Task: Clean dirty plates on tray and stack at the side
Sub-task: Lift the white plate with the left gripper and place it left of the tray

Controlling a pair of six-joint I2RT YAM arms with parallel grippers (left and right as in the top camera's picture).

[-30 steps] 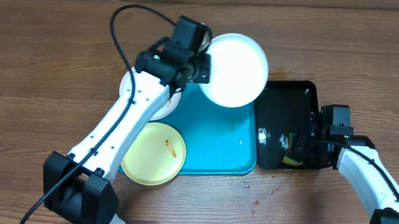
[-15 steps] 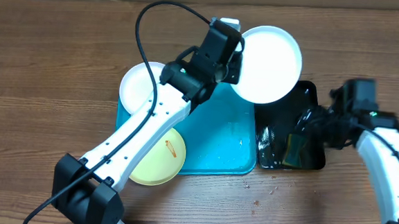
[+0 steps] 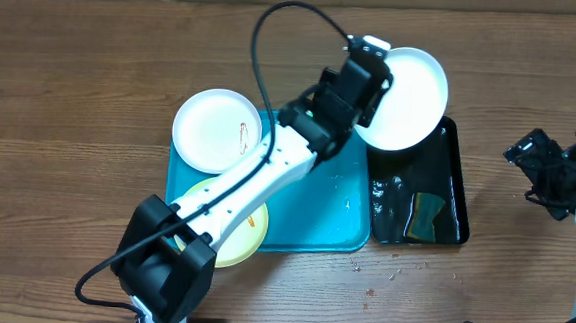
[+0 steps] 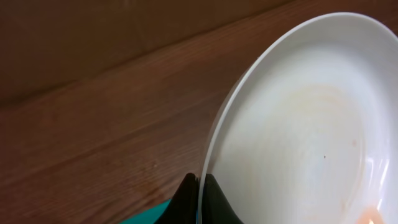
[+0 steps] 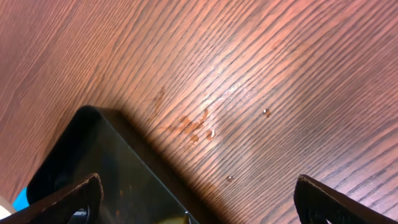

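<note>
The robot's left gripper needs to swing past the turquoise tray next and go down to release, because bare wood is below the gripper, to its left in the overhead view.
My left gripper is shut on the rim of a white plate, held tilted above the back end of the black tray. In the left wrist view the fingertips pinch that plate's edge; a faint orange trace shows at its lower right. A second white plate with a reddish smear rests at the turquoise tray's back left. The yellow-green plate sits at the tray's front left, partly hidden by my left arm. My right gripper hangs open over bare wood, right of the black tray.
A narrow glossy black tray lies right of the turquoise tray, wet, with a yellow-green sponge in it. In the right wrist view its corner shows under my right gripper. Crumbs and droplets dot the wood near the front.
My left arm has swung the white plate right, from over the turquoise tray to over the black tray. My right gripper has opened and pulled away right, off the black tray, leaving the sponge there.
</note>
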